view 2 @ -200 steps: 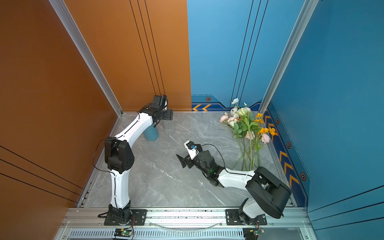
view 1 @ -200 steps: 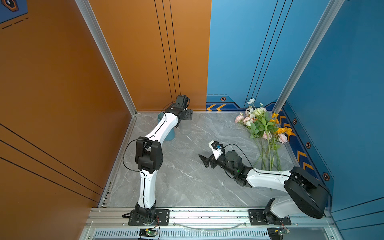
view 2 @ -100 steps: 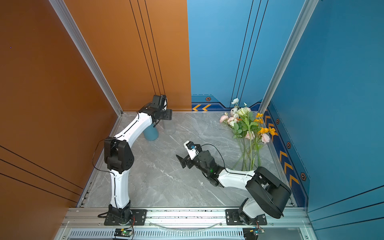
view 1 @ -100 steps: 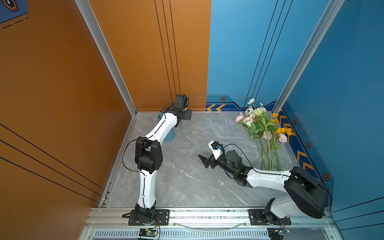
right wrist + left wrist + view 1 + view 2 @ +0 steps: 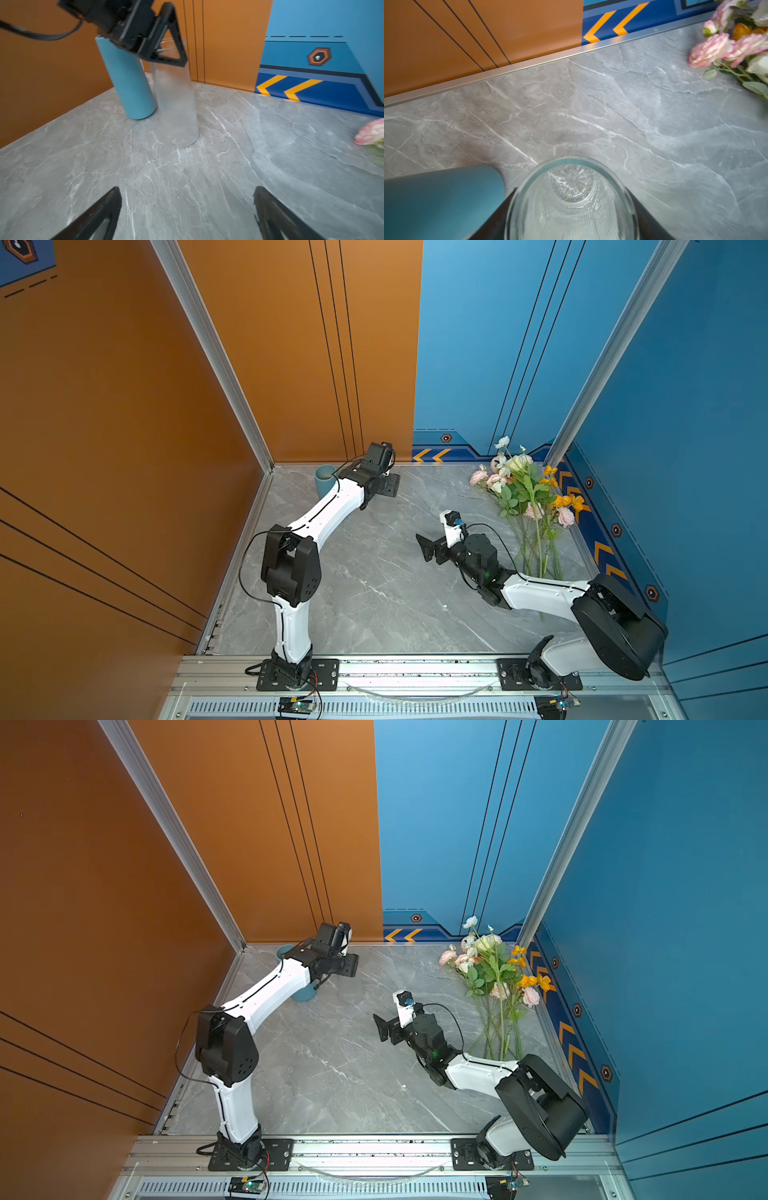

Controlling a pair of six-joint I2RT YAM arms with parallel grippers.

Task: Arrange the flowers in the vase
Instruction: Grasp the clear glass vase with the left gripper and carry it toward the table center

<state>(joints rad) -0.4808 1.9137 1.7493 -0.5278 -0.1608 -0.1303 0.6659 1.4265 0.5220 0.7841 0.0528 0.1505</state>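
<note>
I will carry the vase [image 5: 572, 199] back with my left gripper, away from the teal cylinder, and release its rim mid-table, as the flowers are far off.
A clear ribbed glass vase [image 5: 572, 199] [image 5: 176, 104] stands at the back left of the marble table, slightly tilted. My left gripper [image 5: 388, 485] [image 5: 347, 967] [image 5: 571, 189] [image 5: 164, 47] is shut on the vase's rim, one finger on each side. The flowers [image 5: 528, 493] [image 5: 494, 973] [image 5: 733, 47] [image 5: 372, 133] lie in a loose bunch at the back right, blooms toward the back wall. They are pink, cream, white and orange. My right gripper [image 5: 426, 547] [image 5: 382, 1029] [image 5: 187, 193] hovers open over the table's middle, left of the stems, holding nothing.
A teal cylinder [image 5: 324, 479] [image 5: 305, 994] [image 5: 440, 199] [image 5: 128, 83] stands right beside the glass vase, partly under the left arm. Orange and blue walls close the table [image 5: 374, 593] on three sides. An aluminium rail [image 5: 415, 672] runs along the front.
The left gripper has shifted a little to the right and back from the back wall at the glass vase. The right arm has moved a little to the right; the flowers have not moved.
</note>
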